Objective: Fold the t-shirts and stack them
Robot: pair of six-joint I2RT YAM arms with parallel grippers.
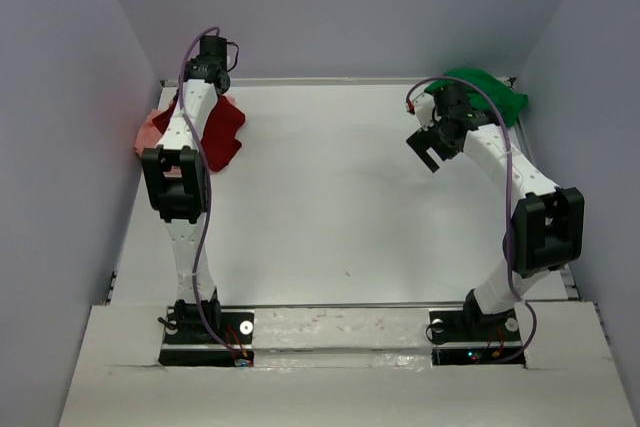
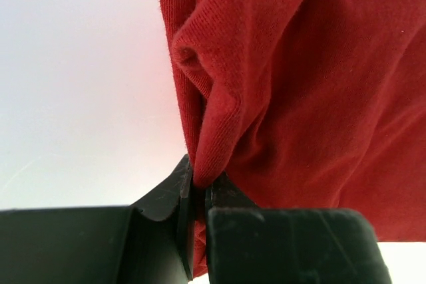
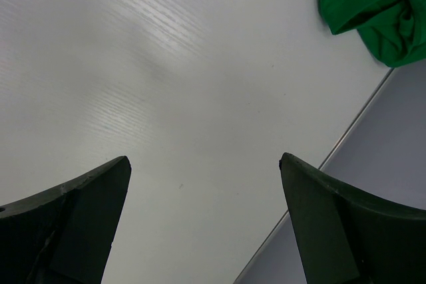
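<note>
The left gripper lowers to the left in the top view next, toward the salmon pink t-shirt (image 1: 147,134) below, and lets go of the dark red t-shirt's fold there.
My left gripper (image 2: 198,189) is shut on a fold of the dark red t-shirt (image 2: 319,84), which spreads away from the fingers and fills the right of the left wrist view. From above, this dark red t-shirt (image 1: 228,127) hangs bunched at the table's far left, partly over a crumpled salmon pink t-shirt (image 1: 147,134) by the left wall. The bright green t-shirt (image 1: 482,90) lies crumpled in the far right corner. My right gripper (image 1: 430,149) hovers just in front of it, open with nothing between its fingers. In the right wrist view the green t-shirt (image 3: 376,11) shows at the top right.
Grey walls close the white table (image 1: 330,197) in on the left, back and right. The table's right edge (image 3: 346,138) runs well to the right of my right gripper. Both arm bases stand at the near edge.
</note>
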